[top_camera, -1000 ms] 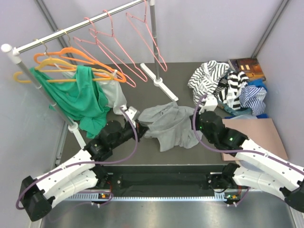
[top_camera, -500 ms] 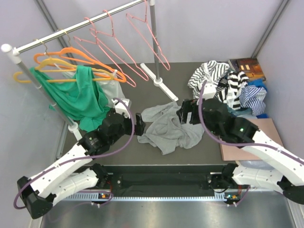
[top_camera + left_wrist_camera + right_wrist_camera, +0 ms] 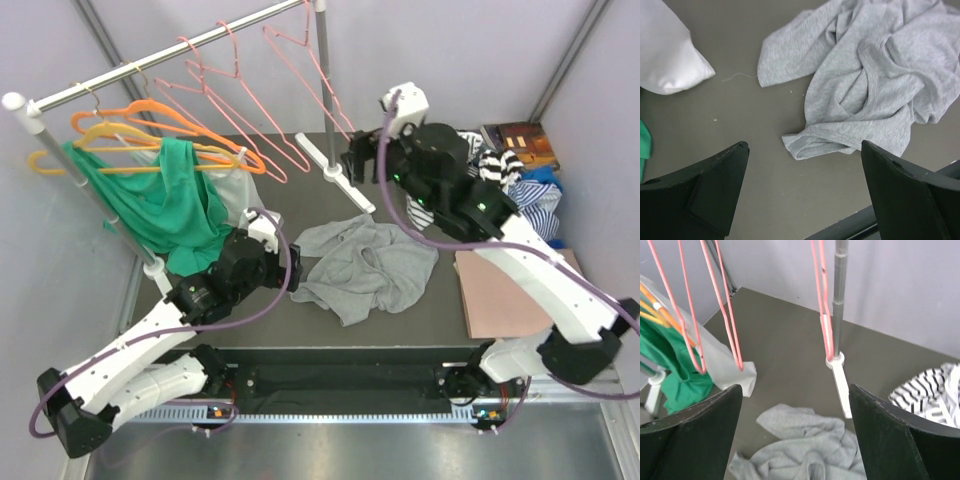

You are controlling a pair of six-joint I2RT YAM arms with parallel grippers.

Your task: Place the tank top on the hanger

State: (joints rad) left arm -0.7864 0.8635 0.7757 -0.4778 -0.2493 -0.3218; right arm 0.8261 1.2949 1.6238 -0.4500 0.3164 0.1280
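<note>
Next, my open right gripper moves outward onto the near end of the thin pink wire [image 3: 346,127] [image 3: 828,349] and closes, since the hanger by the upright hangs bare.
The grey tank top [image 3: 365,265] lies crumpled on the dark table, held by neither gripper. My left gripper [image 3: 291,268] stands open just left of it; in the left wrist view the tank top [image 3: 865,85] lies beyond the open left gripper [image 3: 805,146]. My right gripper [image 3: 358,160] is raised behind the tank top, open and empty, near the rack's upright. Through the open right gripper [image 3: 796,388] I see the tank top [image 3: 805,452] below and pink wire hangers [image 3: 822,315] on the rail. Three pink hangers [image 3: 300,75] hang from the rail.
The clothes rail [image 3: 150,62] crosses the back left, with its pole [image 3: 324,80] and white foot [image 3: 338,175]. Orange and yellow hangers [image 3: 140,125] carry a green garment [image 3: 165,210] and a pale one [image 3: 240,195]. Striped clothes [image 3: 500,190], a book [image 3: 520,140] and cardboard [image 3: 510,290] sit at right.
Both grippers opened and let go of the tank top, which now lies spread on the table. The right arm rose and swung back toward the rack; the left drew slightly away.
</note>
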